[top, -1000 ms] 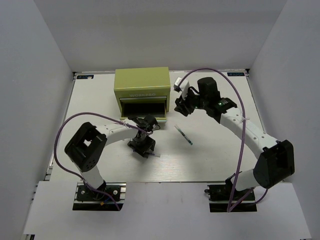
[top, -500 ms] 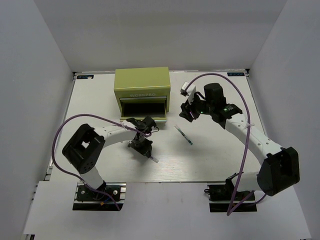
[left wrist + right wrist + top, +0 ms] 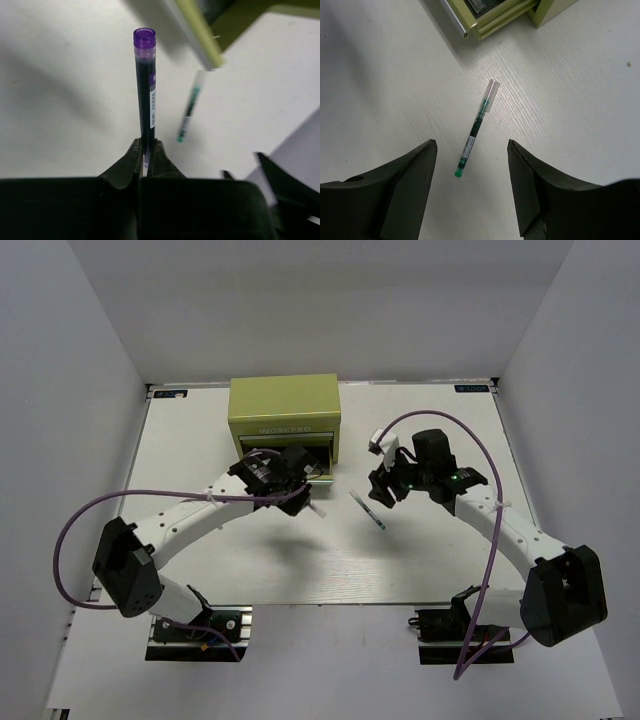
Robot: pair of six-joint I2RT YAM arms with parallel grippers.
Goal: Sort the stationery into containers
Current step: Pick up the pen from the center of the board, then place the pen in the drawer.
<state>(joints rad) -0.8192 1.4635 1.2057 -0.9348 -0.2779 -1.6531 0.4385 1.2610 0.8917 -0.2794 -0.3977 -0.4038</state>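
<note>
My left gripper moves outward over the open bottom drawer point(image 3: 214, 9) next and releases the dark pen inside, since the drawer lies just outward of the gripper's fingers.
In the left wrist view a dark pen with a purple end cap point(image 3: 144, 85) sticks straight out from my left gripper point(image 3: 145, 149), which is shut on it. From above, that gripper point(image 3: 303, 500) hovers just in front of the olive-green chest's point(image 3: 285, 408) open bottom drawer point(image 3: 290, 457). A thin teal pen point(image 3: 368, 510) lies on the table to its right. My right gripper point(image 3: 376, 490) hangs over that pen, open. The teal pen point(image 3: 476, 130) lies between and ahead of its spread fingers point(image 3: 415, 170), untouched.
Purple cables loop off both arms. The drawer's front lip point(image 3: 470, 25) shows at the top of the right wrist view. White walls enclose the table point(image 3: 440, 560) on three sides.
My left gripper shut on the purple-capped pen, lifted it off the table and carried it up toward the open drawer. The right gripper came down and back over the teal pen, opening wider.
</note>
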